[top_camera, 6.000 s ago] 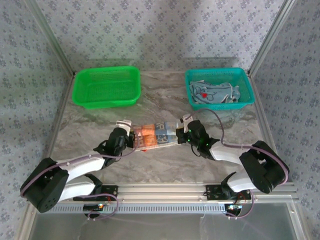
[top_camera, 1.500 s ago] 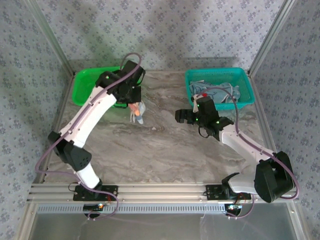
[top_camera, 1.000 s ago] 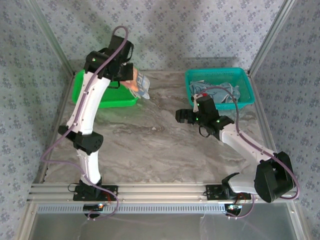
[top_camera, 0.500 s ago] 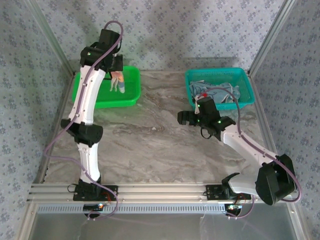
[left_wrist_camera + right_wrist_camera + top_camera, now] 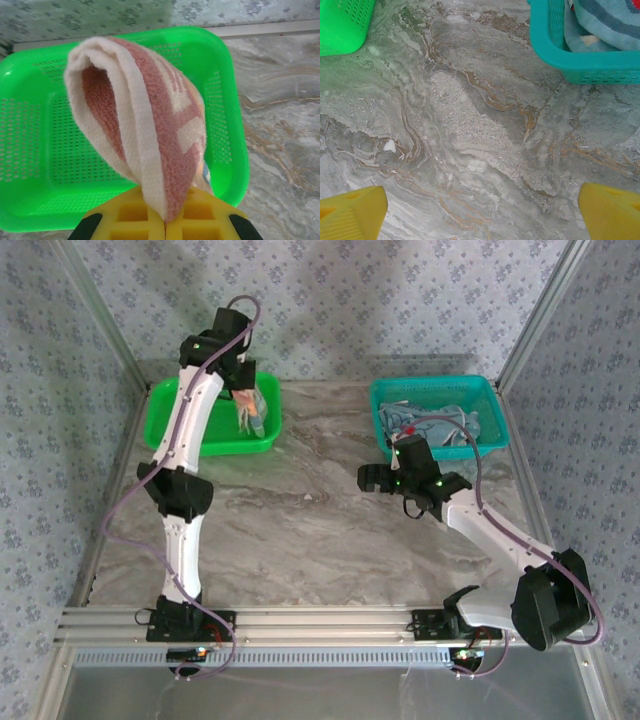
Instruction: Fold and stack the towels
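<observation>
The striped towel has room to lie on the green basket's empty bottom, so my left gripper should next move down and away from the teal basket, over that bottom, and release it.
The folded orange-and-white striped towel hangs pinched in my left gripper, which is shut on it above the right part of the green basket. In the left wrist view the towel rises from the closed yellow jaws of the left gripper, with the green basket below it. Light blue towels lie crumpled in the teal basket. My right gripper stands open over bare table, left of the teal basket, and its wrist view catches a blue towel.
The marble table spreads between the two baskets. Patterned walls and metal frame posts close in the back and sides. The green basket's corner shows at the right wrist view's top left.
My left arm has carried the striped towel from the table's middle up over the green basket, lately shifting it right and nearer. The right arm has risen a little and opened its gripper.
</observation>
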{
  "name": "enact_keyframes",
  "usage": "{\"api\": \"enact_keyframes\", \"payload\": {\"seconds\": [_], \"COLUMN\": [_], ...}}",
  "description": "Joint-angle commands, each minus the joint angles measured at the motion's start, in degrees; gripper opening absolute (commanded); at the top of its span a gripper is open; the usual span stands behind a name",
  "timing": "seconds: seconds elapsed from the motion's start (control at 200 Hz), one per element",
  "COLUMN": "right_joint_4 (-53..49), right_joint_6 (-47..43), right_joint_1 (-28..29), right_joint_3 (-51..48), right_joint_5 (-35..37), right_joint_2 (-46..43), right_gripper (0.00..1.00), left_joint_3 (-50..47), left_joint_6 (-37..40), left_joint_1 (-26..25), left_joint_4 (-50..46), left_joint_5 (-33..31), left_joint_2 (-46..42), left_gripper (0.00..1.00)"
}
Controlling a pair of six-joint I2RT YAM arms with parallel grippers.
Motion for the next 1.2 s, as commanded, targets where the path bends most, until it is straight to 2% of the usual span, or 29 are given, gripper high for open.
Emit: {"api": "enact_keyframes", "payload": {"seconds": [0.0,0.29,0.535,0.795,1.194], "right_joint_4": [-1.8,-2.4,-2.2,-3.1,-6.7], "right_joint_6": [0.2,0.2,0.3,0.8,0.7], "right_joint_1": [0.0,-0.1,0.0,0.7,4.0], "right_joint_3": [1.8,1.4,2.2,5.0,10.9], "right_joint_5": [0.9,0.7,0.7,0.7,2.2], "right_joint_2": [-0.3,0.5,2.0,4.6,9.8], "right_gripper": [1.0,1.0,1.0,1.0,1.0], "left_joint_3": [2.8,3.9,3.9,3.4,2.3], "left_joint_6": [-0.8,-4.0,-3.7,0.7,10.5], "left_joint_1": [-0.4,1.1,3.6,7.5,14.4], "left_joint_4": [1.4,2.5,2.4,2.0,1.7], "left_joint_5": [4.4,10.3,12.4,15.1,15.2], "left_joint_2": [1.6,4.2,5.3,6.8,10.6], "left_gripper": [0.0,0.0,0.0,0.0,0.0]}}
